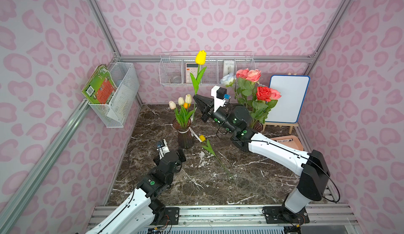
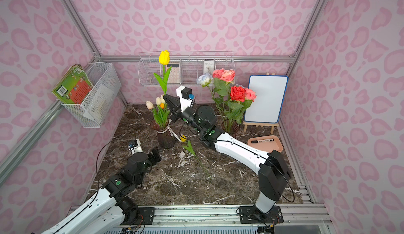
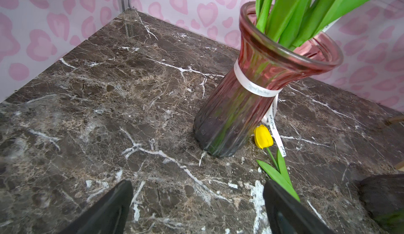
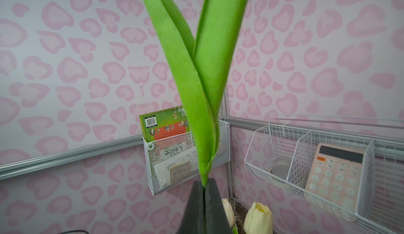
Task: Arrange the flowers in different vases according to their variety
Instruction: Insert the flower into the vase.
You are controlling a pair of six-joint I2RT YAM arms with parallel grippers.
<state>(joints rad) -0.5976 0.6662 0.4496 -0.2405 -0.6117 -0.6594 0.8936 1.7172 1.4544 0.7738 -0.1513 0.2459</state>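
My right gripper is higher than the ribboned vase's opening (image 1: 182,125), which is toward the mesh basket. Next it should move over that opening, lower the stem inside and let go of it.
My right gripper (image 1: 195,96) (image 2: 165,96) (image 4: 204,183) is shut on the stem of a tall yellow tulip (image 1: 200,57) (image 2: 164,57), held upright above the table. Its lower stem hangs beside the rim of the ribboned vase (image 1: 185,137) (image 2: 166,139) (image 3: 240,104); whether it is inside I cannot tell. That vase holds several cream and orange tulips (image 1: 181,104). Another yellow tulip (image 1: 202,138) (image 2: 183,137) (image 3: 263,136) lies on the marble just right of it. The second vase (image 1: 257,125) (image 2: 230,128) holds roses (image 1: 251,75). My left gripper (image 1: 181,153) (image 2: 155,154) (image 3: 196,183) stands open, empty, low before the ribboned vase.
A whiteboard on an easel (image 1: 286,99) stands at the back right, with a pink tray (image 1: 296,143) holding a marker in front of it. A wire shelf (image 1: 207,71) with a calculator hangs on the back wall. A mesh basket (image 1: 118,97) with a book hangs on the left wall.
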